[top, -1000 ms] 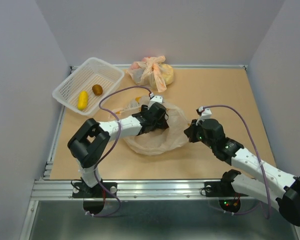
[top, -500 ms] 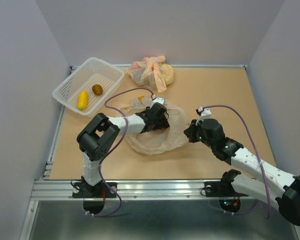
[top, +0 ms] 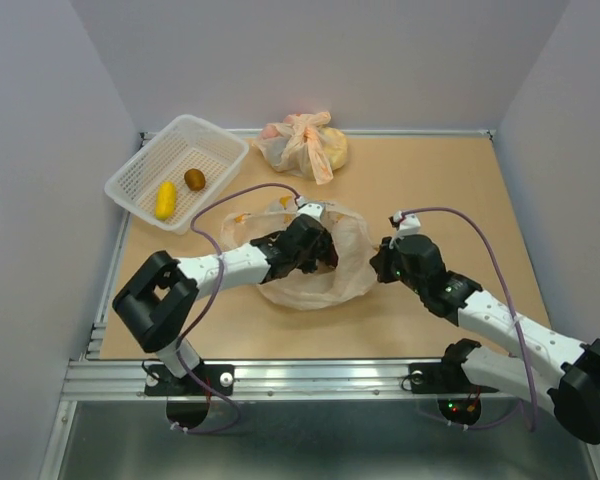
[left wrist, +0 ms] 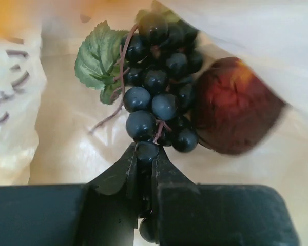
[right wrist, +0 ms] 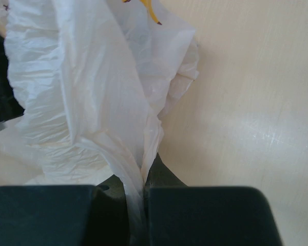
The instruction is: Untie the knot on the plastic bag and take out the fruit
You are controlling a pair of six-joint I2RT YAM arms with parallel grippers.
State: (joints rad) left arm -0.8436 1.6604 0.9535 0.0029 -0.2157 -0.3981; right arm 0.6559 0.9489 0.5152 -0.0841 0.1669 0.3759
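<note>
I will next lift the grapes out of the bag with my left gripper, then swing it outward over the free space beside the yellow fruit in the white basket.
The pale peach plastic bag [top: 325,288] lies open at mid-table, and its knot is out of view. Inside it, my left gripper [top: 318,250] is shut on the lowest grapes of a dark purple grape bunch [left wrist: 159,87] with a green leaf. A red-yellow peach lies just right of the bunch, against the bag wall. In the left wrist view the left gripper [left wrist: 145,154] pinches one grape between its fingertips. My right gripper [top: 382,262] is shut on the bag's right edge. The right wrist view shows the right gripper [right wrist: 143,177] with the bag's film [right wrist: 77,102] pulled up between its jaws.
A white basket [top: 140,175] at the back left holds a yellow fruit [top: 165,200] and a brown kiwi [top: 194,179]. A second knotted peach bag [top: 305,145] with a yellow lump sits at the back wall. The table's metal rail runs along the near edge.
The left gripper has closed on the grape bunch inside the bag, and the left arm's elbow has swung left and lower. The right gripper still holds the bag's edge.
</note>
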